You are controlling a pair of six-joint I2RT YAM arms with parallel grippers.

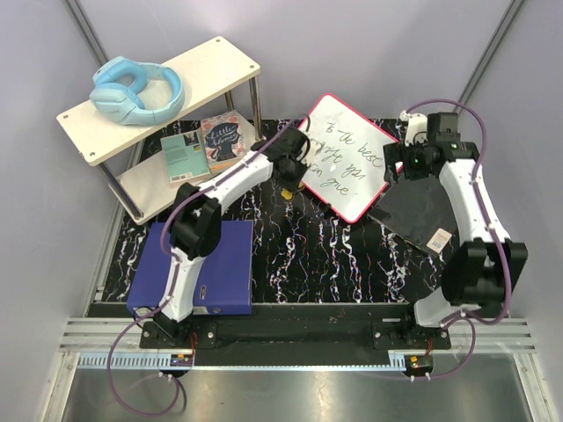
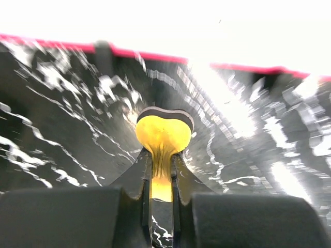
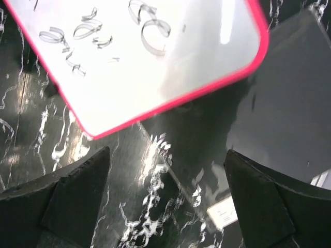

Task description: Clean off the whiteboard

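Observation:
The left gripper moves outward over the red-pink frame next. It wipes the eraser's felt side across the dark handwriting (image 1: 341,158) before releasing, since words still cover the whiteboard.
The whiteboard (image 1: 347,158), white with a red-pink frame and dark handwriting, lies tilted at the back middle of the black marbled table. My left gripper (image 1: 291,183) is at its left edge, shut on a yellow eraser (image 1: 290,190) with a dark felt face. In the left wrist view the eraser (image 2: 164,134) is pinched between the fingers of the left gripper (image 2: 162,163), with the board's frame (image 2: 155,55) just beyond. My right gripper (image 1: 396,167) hovers open and empty at the board's right corner. In the right wrist view it (image 3: 168,175) is just below the board (image 3: 145,62).
A dark grey folder (image 1: 422,211) with a white tag (image 1: 438,239) lies right of the board, also in the right wrist view (image 3: 289,113). A blue-purple binder (image 1: 198,264) lies front left. A two-level shelf (image 1: 220,61) at back left holds blue headphones (image 1: 136,90) and books (image 1: 211,145).

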